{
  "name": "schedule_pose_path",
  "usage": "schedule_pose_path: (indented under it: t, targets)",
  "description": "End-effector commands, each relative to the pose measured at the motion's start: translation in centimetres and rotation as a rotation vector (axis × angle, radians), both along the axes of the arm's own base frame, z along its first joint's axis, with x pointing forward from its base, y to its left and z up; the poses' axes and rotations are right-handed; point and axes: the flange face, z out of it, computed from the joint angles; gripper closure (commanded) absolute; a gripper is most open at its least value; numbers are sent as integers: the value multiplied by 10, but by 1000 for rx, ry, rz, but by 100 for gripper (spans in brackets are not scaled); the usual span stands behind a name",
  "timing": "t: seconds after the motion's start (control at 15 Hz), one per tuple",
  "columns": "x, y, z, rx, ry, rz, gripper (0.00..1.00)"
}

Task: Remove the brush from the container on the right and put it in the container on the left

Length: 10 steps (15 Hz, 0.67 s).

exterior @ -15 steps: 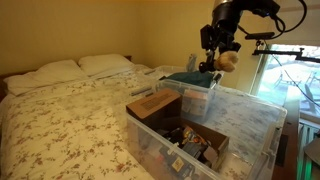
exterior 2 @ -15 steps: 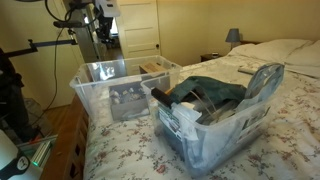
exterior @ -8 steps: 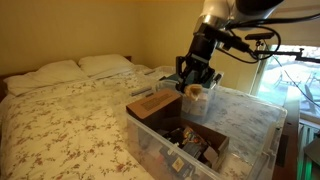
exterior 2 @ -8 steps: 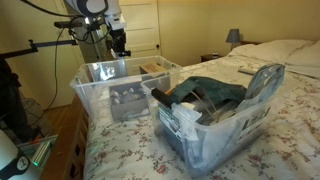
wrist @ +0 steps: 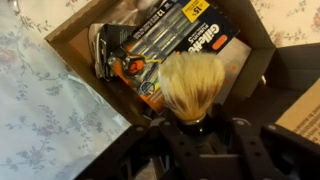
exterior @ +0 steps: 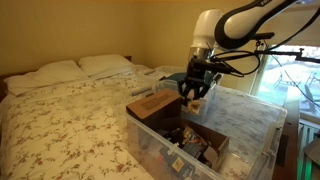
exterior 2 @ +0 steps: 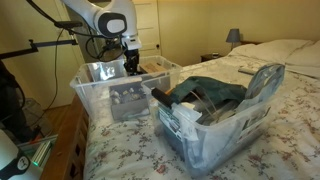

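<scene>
The gripper moves to the left in the wrist view next, then lowers the brush (wrist: 193, 85) over the open cardboard box.
My gripper (wrist: 192, 128) is shut on the brush (wrist: 193, 85), a shaving brush with a pale blond bristle tuft and a dark handle. In the wrist view the tuft points away from me over an open brown cardboard box (wrist: 255, 45) that holds razor packs (wrist: 165, 40). In both exterior views the gripper (exterior: 194, 92) (exterior 2: 130, 62) hangs low over the clear plastic container (exterior: 255, 120) (exterior 2: 100, 85) that holds cardboard boxes. The other clear container (exterior 2: 215, 125) (exterior: 195, 82) holds a crumpled dark green item and packaged things.
Both bins stand on a bed with a floral cover (exterior: 70, 120) and pillows (exterior: 60, 70). A camera stand (exterior 2: 45, 45) and a window (exterior: 290, 70) are beside the bed. A door (exterior 2: 145, 25) is behind the bins.
My gripper has come down and across with the brush, from high above the bins to just over the bin with the cardboard boxes.
</scene>
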Motion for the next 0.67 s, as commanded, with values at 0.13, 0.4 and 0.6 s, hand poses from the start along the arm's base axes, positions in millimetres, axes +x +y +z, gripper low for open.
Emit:
schedule_pose_path:
  t: [0.13,0.4,0.6]
  targets:
    - [-25,-23,-32,-10,87,88,84]
    - [-24,-22,-39,12,130,107,84]
    - [-33,-16,-31,42,5,159,84]
